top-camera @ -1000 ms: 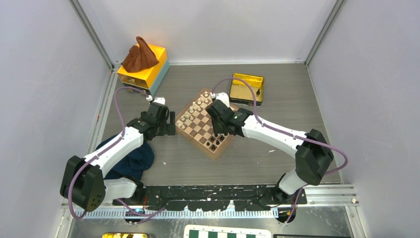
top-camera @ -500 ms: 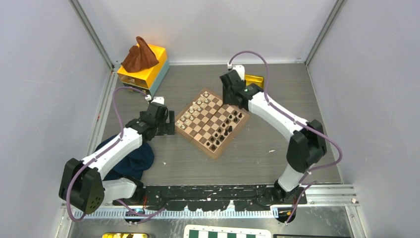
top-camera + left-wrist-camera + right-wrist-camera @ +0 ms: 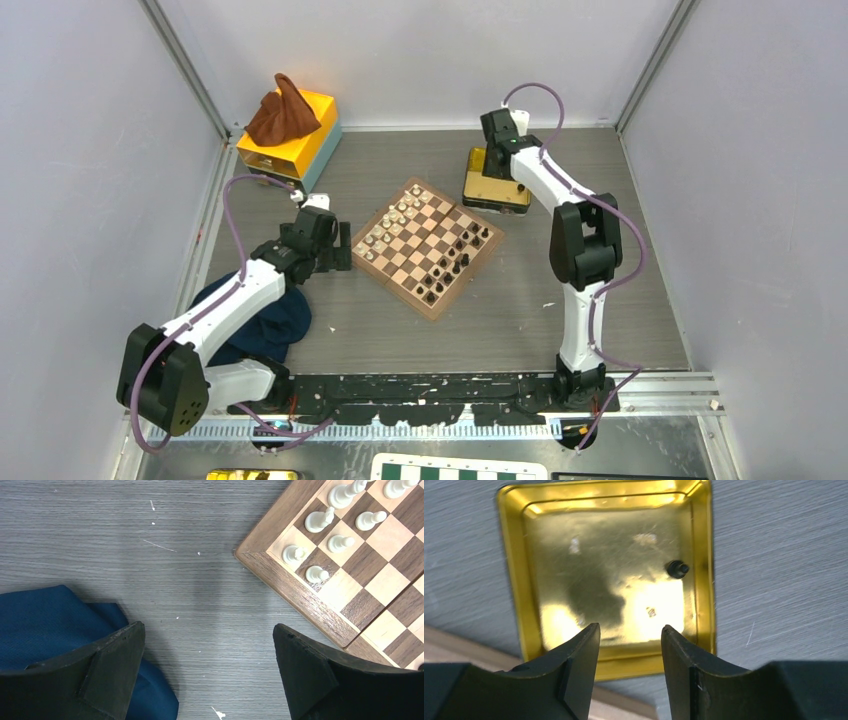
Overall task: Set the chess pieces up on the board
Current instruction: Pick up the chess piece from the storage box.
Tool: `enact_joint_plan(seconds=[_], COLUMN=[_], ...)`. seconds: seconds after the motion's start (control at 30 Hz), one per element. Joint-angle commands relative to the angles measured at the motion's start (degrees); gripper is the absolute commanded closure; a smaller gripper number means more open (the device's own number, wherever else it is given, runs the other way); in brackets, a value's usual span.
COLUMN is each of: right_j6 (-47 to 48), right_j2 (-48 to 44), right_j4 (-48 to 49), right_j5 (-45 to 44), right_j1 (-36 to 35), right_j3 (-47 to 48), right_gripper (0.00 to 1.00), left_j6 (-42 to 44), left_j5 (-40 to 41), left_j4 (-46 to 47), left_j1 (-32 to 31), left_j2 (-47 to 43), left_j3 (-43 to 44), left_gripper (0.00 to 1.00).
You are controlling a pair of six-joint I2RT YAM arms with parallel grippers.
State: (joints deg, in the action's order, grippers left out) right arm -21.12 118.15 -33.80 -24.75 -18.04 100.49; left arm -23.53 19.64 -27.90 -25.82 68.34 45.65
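Observation:
I should next move my right gripper to the right in the top view and down onto the tray's black piece (image 3: 677,569), because it is still off the board.
The wooden board (image 3: 428,238) lies mid-table, turned diamond-wise. Tiny black chess pieces (image 3: 456,262) stand along its right side and cream pieces (image 3: 388,226) along its left. One black piece (image 3: 678,569) lies in the gold tray (image 3: 705,555) behind the board. My right gripper (image 3: 630,630) is open and empty, hovering above the tray's near edge; it also shows in the top view (image 3: 498,165). My left gripper (image 3: 209,630) is open and empty over bare table beside the board's left corner (image 3: 295,591), where cream pieces (image 3: 320,521) stand.
A blue cloth (image 3: 50,615) lies under my left finger and also shows in the top view (image 3: 262,325). A yellow box with a brown cloth on it (image 3: 288,128) stands at the back left. A green-and-white board (image 3: 460,468) lies beyond the near edge.
My right arm has swung away from the board's black side, backward to hover over the gold tray. My left arm has hardly moved.

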Motion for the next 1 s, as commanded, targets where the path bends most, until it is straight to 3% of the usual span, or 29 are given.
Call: enact_joint_plan(seconds=[0.0,0.97], right_j6=[-0.5,-0.9], right_j2=[1.7,11.4], right_j4=[2.5,1.2], right_j5=[-0.6,1.8], right_j1=[3.0,8.2], right_j3=[4.4,10.5], right_gripper=[0.46,0.47], left_j6=[0.8,1.3], left_j5=[1.4,1.8], left_j4=[1.5,1.7], left_j1=[0.0,0.2], left_j2=[-1.0,1.5], left_j3=[2.3,2.6], left_gripper=[0.0,0.0])
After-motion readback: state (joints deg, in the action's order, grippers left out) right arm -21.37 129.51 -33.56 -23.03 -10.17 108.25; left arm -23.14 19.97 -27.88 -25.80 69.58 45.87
